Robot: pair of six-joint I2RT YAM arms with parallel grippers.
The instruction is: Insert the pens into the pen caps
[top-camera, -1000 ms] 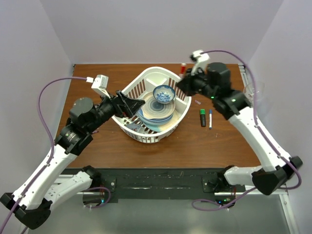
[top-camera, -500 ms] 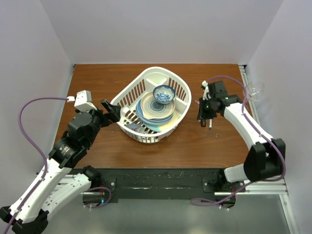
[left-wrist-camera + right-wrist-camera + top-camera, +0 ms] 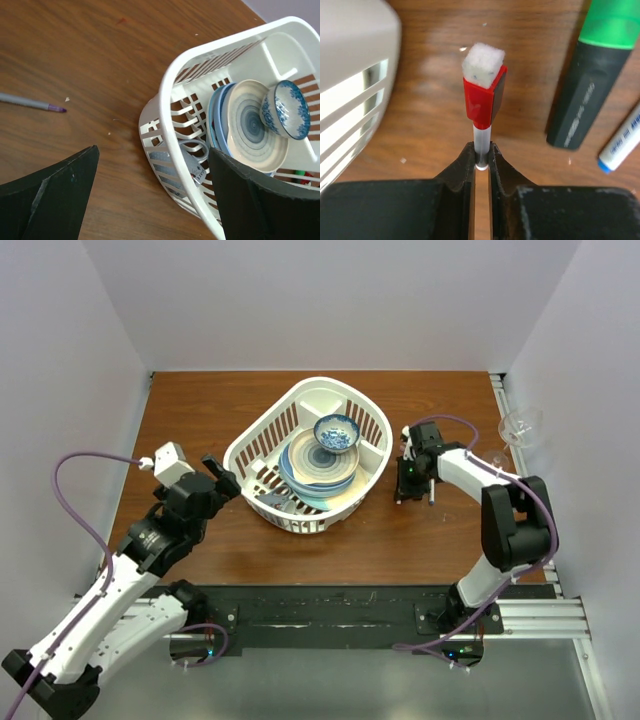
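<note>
My left gripper needs to swing away from the basket, turn and go down onto the body of the pen behind its purple tip [image 3: 38,104], because the pen lies crosswise to my fingers.
My right gripper [image 3: 481,150] is shut on the barrel of a thin white pen [image 3: 481,137], which has a red end [image 3: 483,102] topped with white felt. It holds the pen low over the table. A stubby black marker with a green end [image 3: 590,90] and a white pen with a blue end [image 3: 621,138] lie just to its right. In the top view the right gripper [image 3: 404,483] is beside the white basket [image 3: 300,400]. My left gripper [image 3: 152,152] is open and empty at the basket's near-left corner [image 3: 222,476]. A thin pen with a purple tip [image 3: 31,102] lies left of it.
The basket [image 3: 170,95] holds stacked plates [image 3: 250,130], a small blue-patterned bowl [image 3: 287,110] and a grey item low at its wall. A wine glass [image 3: 520,427] stands at the table's right edge. White walls enclose the table.
My right arm came from the far side of the basket down to the pens with the red-ended pen. My left arm drew back from the basket toward the near left.
</note>
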